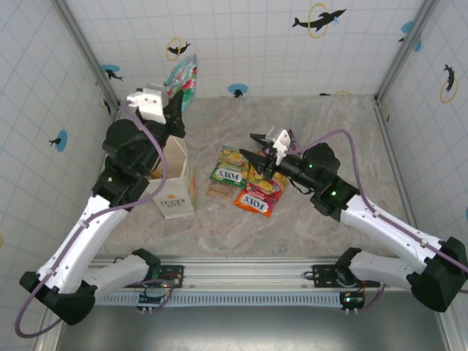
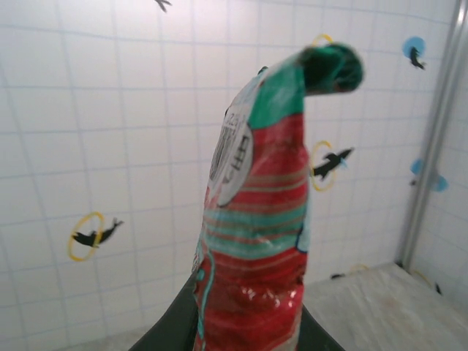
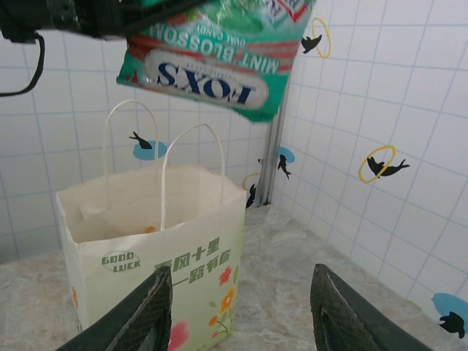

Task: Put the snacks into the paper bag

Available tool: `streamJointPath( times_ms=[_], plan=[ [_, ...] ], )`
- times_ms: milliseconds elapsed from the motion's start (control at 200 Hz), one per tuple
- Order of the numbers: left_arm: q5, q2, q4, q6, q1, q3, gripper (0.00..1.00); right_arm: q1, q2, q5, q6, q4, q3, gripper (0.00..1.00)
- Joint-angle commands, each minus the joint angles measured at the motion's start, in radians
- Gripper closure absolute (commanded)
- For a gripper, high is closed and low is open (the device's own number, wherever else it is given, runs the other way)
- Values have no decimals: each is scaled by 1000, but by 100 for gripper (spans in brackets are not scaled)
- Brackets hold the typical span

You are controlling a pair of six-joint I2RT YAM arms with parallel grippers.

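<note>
The FOX'S packet (image 1: 181, 79) is still high above the bag's rim, so the robot's left gripper needs to lower it next toward the bag's opening (image 1: 174, 156) below it and release the packet.
My left gripper (image 1: 178, 102) is raised over the paper bag (image 1: 176, 196) and shut on a teal and red FOX'S snack packet (image 1: 181, 79), which sticks up toward the back wall. In the left wrist view that packet (image 2: 256, 219) stands between the jaws of the left gripper (image 2: 248, 325). The right wrist view has the same packet (image 3: 212, 58) hanging above the open cream bag (image 3: 153, 248). My right gripper (image 1: 250, 146) is open and holds nothing, hovering over the snacks on the table: a green FOX'S pack (image 1: 228, 175), a red one (image 1: 256, 199) and an orange bag (image 1: 267, 181).
The bag stands upright at the left of the marble table (image 1: 329, 124), its loop handles (image 3: 186, 146) up. Tiled walls (image 1: 248, 44) close in the back and sides. The right gripper (image 3: 238, 311) faces the bag's printed side, with bare table to its right.
</note>
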Motion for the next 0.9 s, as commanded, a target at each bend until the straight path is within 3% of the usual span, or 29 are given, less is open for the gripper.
streamJointPath(
  times_ms=[0, 155, 265, 440, 570, 786, 896],
  plan=[
    [-128, -44, 161, 67, -4, -13, 91, 3, 14, -5, 10, 37, -14, 48],
    [-308, -51, 109, 112, -4, -16, 90, 4, 22, -9, 17, 38, -21, 48],
    [-378, -74, 27, 86, -4, -32, 89, 5, 24, -7, 16, 35, -26, 48],
    [-374, -111, -207, -41, -5, -36, 88, 7, 31, -9, 16, 24, -26, 48],
    [-388, -151, -247, -78, -5, -102, 89, 8, 38, -11, 19, 22, -27, 48],
    [-393, -107, -409, -139, -6, -57, 90, 14, 39, -15, 24, 19, -33, 48],
    [-399, -106, -390, -141, -5, -104, 88, 15, 37, -12, 28, 22, -39, 48]
  ],
)
